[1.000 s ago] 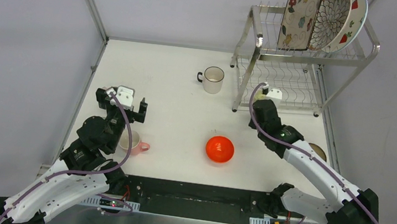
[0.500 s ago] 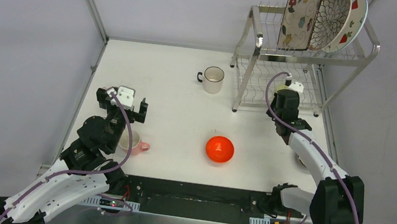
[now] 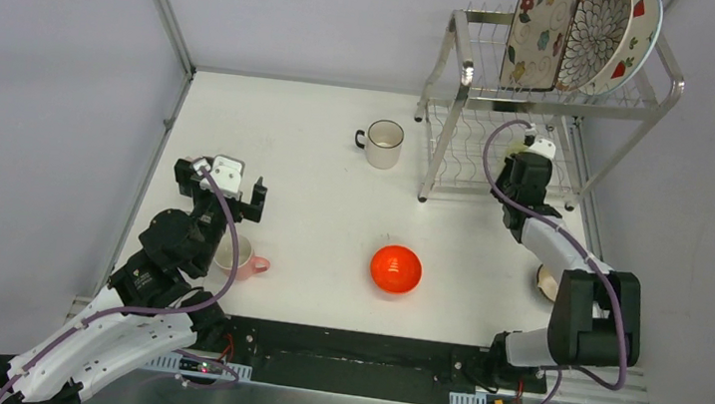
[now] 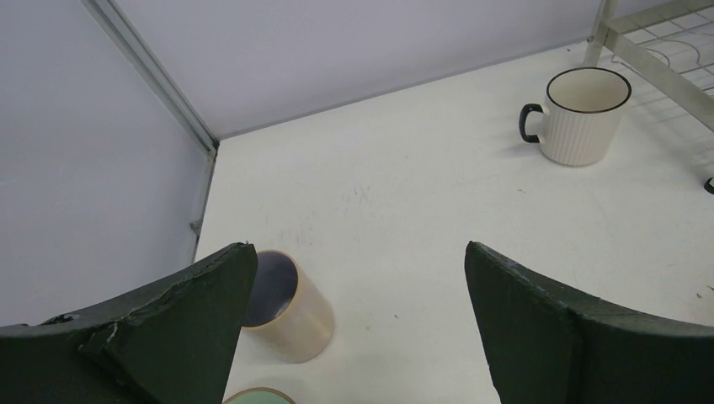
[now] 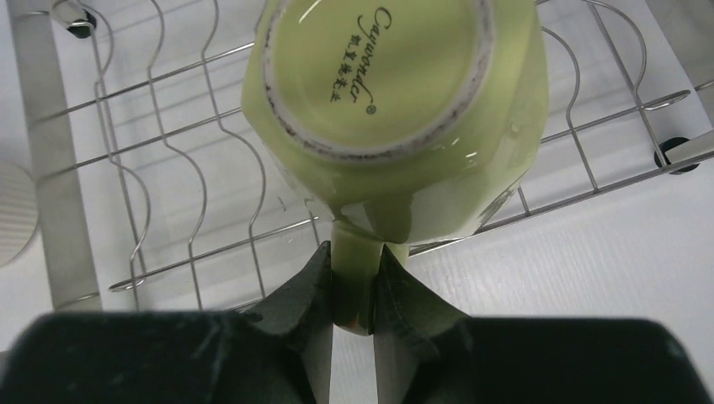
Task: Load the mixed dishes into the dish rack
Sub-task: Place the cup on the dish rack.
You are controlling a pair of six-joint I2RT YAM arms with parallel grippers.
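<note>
The lower shelf's empty end (image 3: 564,144) (image 5: 608,71) is outward and to the right of my right gripper in the top view. My right gripper needs to move there, lower the cup and release it.
My right gripper (image 5: 354,261) is shut on the handle of a yellow-green cup (image 5: 396,93), held bottom toward the camera over the wire lower shelf (image 5: 168,143) of the dish rack (image 3: 467,73). In the top view that gripper (image 3: 522,151) is at the shelf's front right. Two patterned plates (image 3: 582,35) stand on the upper shelf. My left gripper (image 4: 359,248) hangs open and empty above the table's left side, with a pale pinkish cup (image 4: 286,307) below its left finger. A white cup (image 3: 383,143) and a red-orange bowl (image 3: 396,268) sit on the table.
A pale green rim (image 4: 257,396) shows at the bottom edge of the left wrist view. A brown-rimmed bowl (image 3: 546,280) is partly hidden behind my right arm near the table's right edge. Frame posts and grey walls close in the table.
My right arm has swung right and further out with the cup, from in front of the rack's left post to the lower shelf. The left arm has not moved.
</note>
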